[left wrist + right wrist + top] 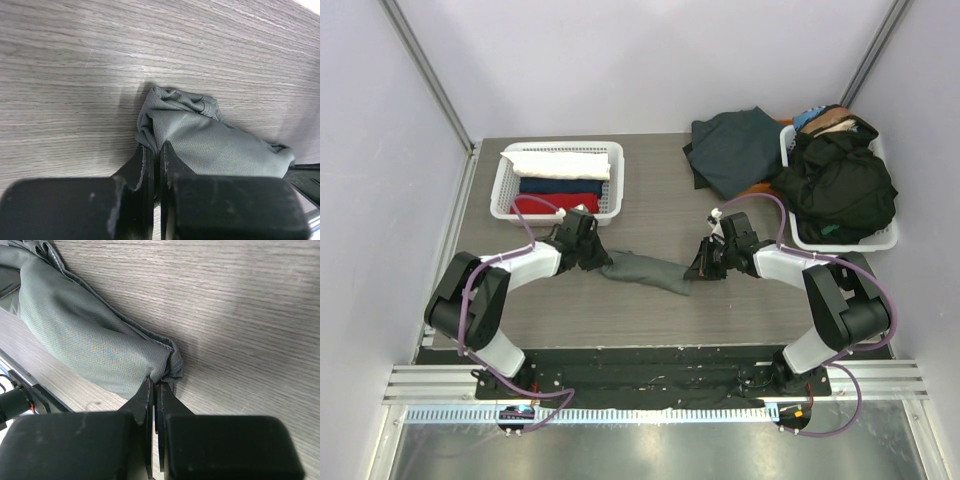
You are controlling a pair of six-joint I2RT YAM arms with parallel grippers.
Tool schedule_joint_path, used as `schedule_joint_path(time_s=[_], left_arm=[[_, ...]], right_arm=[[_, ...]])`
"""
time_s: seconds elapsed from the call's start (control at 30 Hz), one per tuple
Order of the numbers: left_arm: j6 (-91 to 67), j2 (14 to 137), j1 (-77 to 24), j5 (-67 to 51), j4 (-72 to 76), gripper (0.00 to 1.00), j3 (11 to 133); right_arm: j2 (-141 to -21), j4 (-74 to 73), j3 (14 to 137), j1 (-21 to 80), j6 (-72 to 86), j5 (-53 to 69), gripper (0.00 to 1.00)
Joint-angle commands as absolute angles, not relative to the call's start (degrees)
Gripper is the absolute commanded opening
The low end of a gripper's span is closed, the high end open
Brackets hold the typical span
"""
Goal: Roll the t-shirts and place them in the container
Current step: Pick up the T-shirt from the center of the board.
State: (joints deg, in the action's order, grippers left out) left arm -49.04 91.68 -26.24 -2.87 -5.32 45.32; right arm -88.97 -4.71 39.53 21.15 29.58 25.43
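My left gripper is to rise outward and left in the top view next, then lower to release over the navy shirt (542,186), as that basket holds rolled shirts.
A grey-green t-shirt (645,272) lies rolled into a long bundle across the middle of the table. My left gripper (602,262) is shut on the roll's left end. In the left wrist view that gripper (159,145) pinches a fold of the t-shirt (215,145) between its tips. My right gripper (695,270) is shut on the right end. The right wrist view has the bunched hem of the t-shirt (85,340) caught in that gripper (154,382). The roll rests on the wood between the two grippers.
A white lattice basket (500,190) at the back left holds rolled white, navy and red shirts. Another white basket (840,243) at the back right is heaped with black clothes (835,185). A dark teal shirt (735,150) lies crumpled beside it.
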Motion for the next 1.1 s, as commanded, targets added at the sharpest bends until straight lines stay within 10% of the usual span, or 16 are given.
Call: schedule_joint_path(time_s=[0.0,0.67,1.07], left_arm=[[-48.5,89.6,-27.0,3.3,-9.4,0.00,44.0],[-41.9,73.6,-23.8,14.7,-32.0,0.00,60.4],[-37.3,82.2,-10.6,15.0,-35.3,0.00,77.1]], right_arm=[[-86.4,-5.9,39.3,21.2,31.1,26.1,0.01],[-78.9,-14.7,55.3,22.5,35.1,26.8,0.01],[-101.2,-12.6,86.2,29.3,37.9,25.0,0.01]])
